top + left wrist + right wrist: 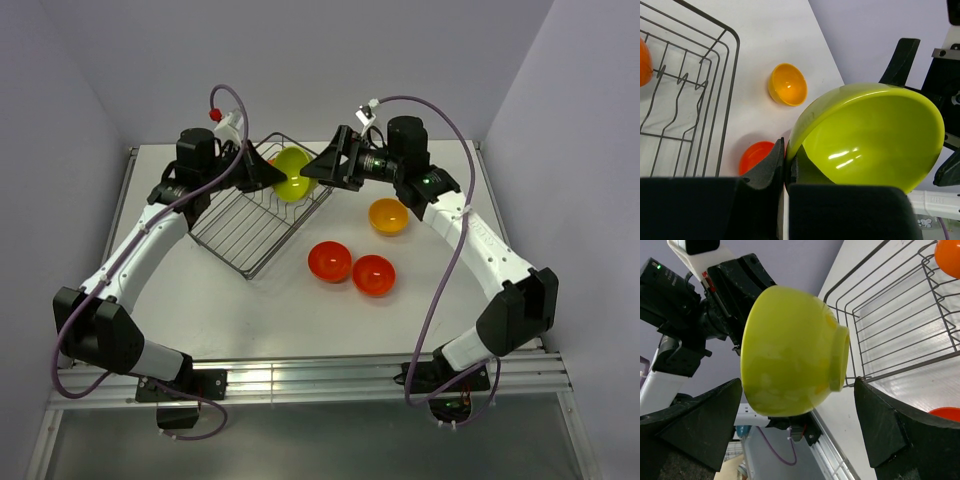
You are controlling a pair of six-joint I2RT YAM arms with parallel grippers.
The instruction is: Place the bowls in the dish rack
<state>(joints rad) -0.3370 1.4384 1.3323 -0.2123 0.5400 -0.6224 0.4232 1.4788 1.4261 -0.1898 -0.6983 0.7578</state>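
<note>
My right gripper is to go toward the left gripper next and close across the bowl's rim and foot (pixel 305 172) (pixel 796 374), as the lime bowl hangs untouched between its fingers.
My left gripper (pixel 268 172) is shut on the rim of the lime green bowl (pixel 292 173) and holds it tilted above the far right corner of the dish rack (pixel 243 228). The left wrist view shows the jaws (pixel 785 156) pinching the lime bowl's (pixel 870 135) wall. My right gripper (pixel 312 171) is open beside the bowl; in its wrist view the lime bowl (pixel 790 350) hangs between its spread fingers (pixel 799 386) without touching them. An orange bowl (pixel 950 257) sits in the rack (pixel 890 315). A yellow-orange bowl (pixel 388 215) and two red-orange bowls (pixel 329 261) (pixel 373 275) lie on the table.
The dark wire rack (pixel 715 75) stands at an angle on the white table (pixel 250 310), with grey walls behind and at both sides. The yellow-orange bowl (pixel 788 85) and two red-orange bowls (pixel 755 156) lie right of the rack. A metal rail (pixel 300 380) runs along the near edge.
</note>
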